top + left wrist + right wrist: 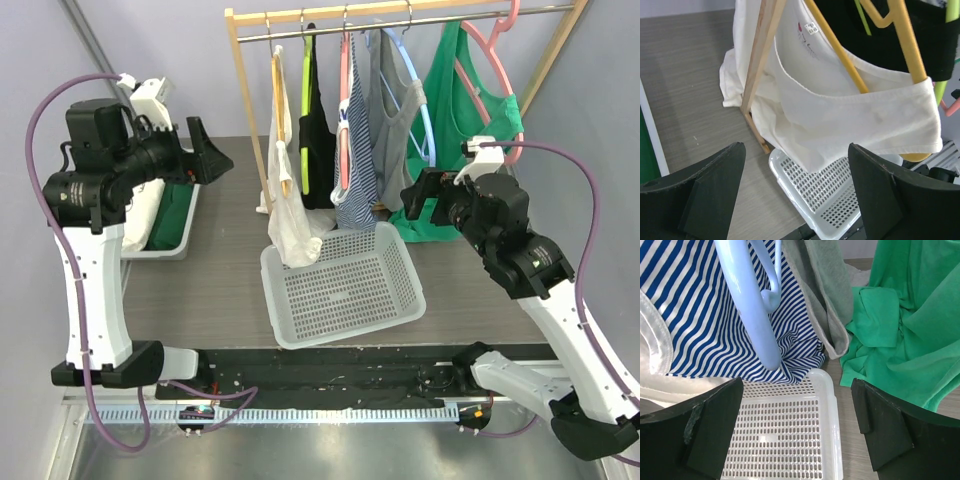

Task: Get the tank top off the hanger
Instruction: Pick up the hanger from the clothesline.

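Note:
The yellow hanger's neck (276,68) hangs above my left gripper, past the rack's post. I will move my left gripper up and to the right in the top view, onto the hanger's neck.
A cream tank top (290,215) hangs on a yellow hanger (283,150) at the left end of the wooden rack, its hem drooping into the white basket (345,290). In the left wrist view the tank top (840,115) drapes over the yellow hanger (840,50) just ahead of my left gripper (795,185), which is open and holds nothing. In the top view my left gripper (212,152) hovers left of the rack post. My right gripper (420,197) is open and empty in front of the striped top (705,315) and a light blue hanger (752,305).
Black (315,130), striped (352,170), grey (390,110) and green (470,90) tops hang along the rail, with a pink hanger (490,60) at the right. The wooden post (760,60) stands beside the cream top. A white bin with green cloth (170,220) sits at the left.

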Robot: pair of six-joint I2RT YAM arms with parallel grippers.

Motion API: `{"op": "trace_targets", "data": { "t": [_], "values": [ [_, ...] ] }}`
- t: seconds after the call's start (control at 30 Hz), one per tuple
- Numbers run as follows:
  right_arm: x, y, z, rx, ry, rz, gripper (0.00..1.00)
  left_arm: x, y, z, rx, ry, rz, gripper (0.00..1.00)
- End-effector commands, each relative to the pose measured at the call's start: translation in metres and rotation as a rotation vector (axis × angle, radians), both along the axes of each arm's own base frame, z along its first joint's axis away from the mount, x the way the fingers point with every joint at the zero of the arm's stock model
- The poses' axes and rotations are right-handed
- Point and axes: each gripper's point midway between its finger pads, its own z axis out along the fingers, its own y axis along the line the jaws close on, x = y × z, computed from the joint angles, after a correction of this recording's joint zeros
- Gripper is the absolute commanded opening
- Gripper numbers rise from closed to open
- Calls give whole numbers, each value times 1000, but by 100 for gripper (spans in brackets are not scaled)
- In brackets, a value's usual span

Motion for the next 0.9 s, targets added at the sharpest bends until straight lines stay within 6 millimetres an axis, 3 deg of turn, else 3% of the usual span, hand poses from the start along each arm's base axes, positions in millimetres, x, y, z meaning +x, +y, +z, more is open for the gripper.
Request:
{"op": "trace_targets", "data": {
  "t": [0.0, 0.07, 0.1, 0.17, 0.2, 0.27, 0.3, 0.6, 0.73, 0.87],
  "values": [
    [10, 2, 16, -12, -62, -3, 100, -13, -9, 47, -41, -164, -53, 87],
    [12, 3, 14, -20, -61, -6, 100, -16, -22, 59, -97, -178, -126, 86],
    [14, 3, 13, -23, -60, -7, 100, -15, -26, 77, -119, -233, -133, 78],
    [16, 4, 12, -22, -65, -10, 100, -8, -29, 92, -115, -273, -99, 75],
    [17, 5, 10, -24, -64, -11, 100, 1, -29, 107, -113, -310, -74, 74],
    [16, 5, 8, -19, -73, -8, 100, 14, -26, 116, -108, -331, -17, 77],
    [16, 5, 9, -11, -78, -11, 100, 18, -34, 120, -114, -343, -25, 77],
    [11, 3, -1, 5, -65, -25, 100, 75, -48, 125, -99, -426, 126, 82],
    [8, 0, -5, 7, -62, -32, 97, 86, -61, 121, -76, -434, 139, 82],
    [5, -3, -12, 6, -55, -38, 97, 82, -85, 122, -59, -455, 96, 82]
  ]
}}
